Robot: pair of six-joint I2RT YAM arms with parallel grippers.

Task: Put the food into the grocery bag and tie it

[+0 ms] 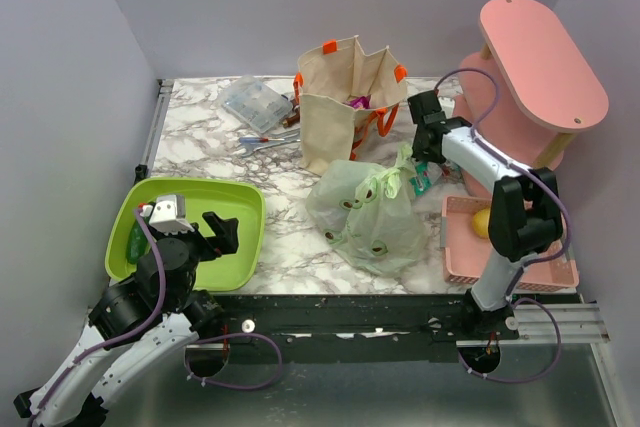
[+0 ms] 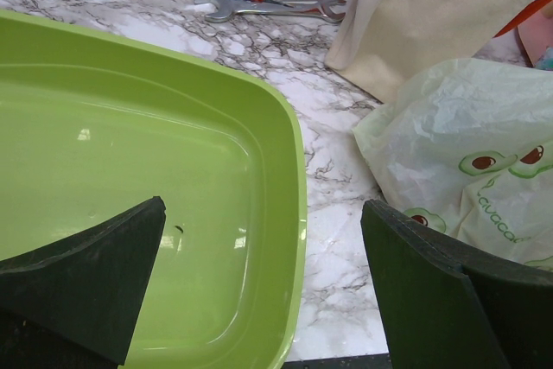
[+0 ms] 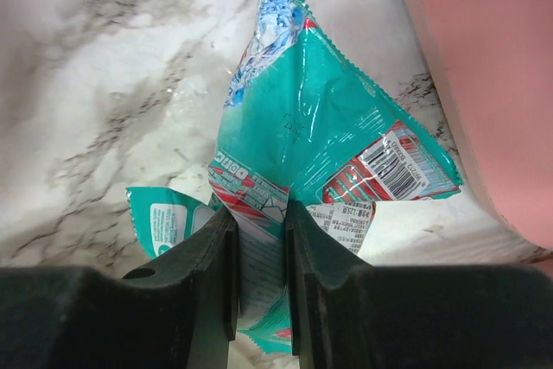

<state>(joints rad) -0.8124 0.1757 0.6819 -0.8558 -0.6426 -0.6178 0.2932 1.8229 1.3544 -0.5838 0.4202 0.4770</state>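
My right gripper is to go up and to the left in the top view over the grocery bag's opening (image 1: 350,82) and release the packet, because the bag's rim stands high.
The light green grocery bag (image 1: 368,212) printed with avocados lies crumpled mid-table; its edge shows in the left wrist view (image 2: 467,153). A yellow lemon (image 1: 482,222) sits in the pink basket (image 1: 460,259). My right gripper (image 3: 259,213) reaches down beside the bag's upper right (image 1: 425,162), its jaws closed narrowly on a teal snack packet (image 3: 320,118) held clear of the marble. My left gripper (image 2: 263,205) hangs wide open over the right rim of the lime green tray (image 2: 298,170), holding nothing (image 1: 222,232).
A beige tote with orange handles (image 1: 345,97) stands behind the bag. A clear plastic box (image 1: 255,102), wrenches and a screwdriver (image 1: 265,142) lie at the back left. A pink two-tier stand (image 1: 540,57) fills the back right corner.
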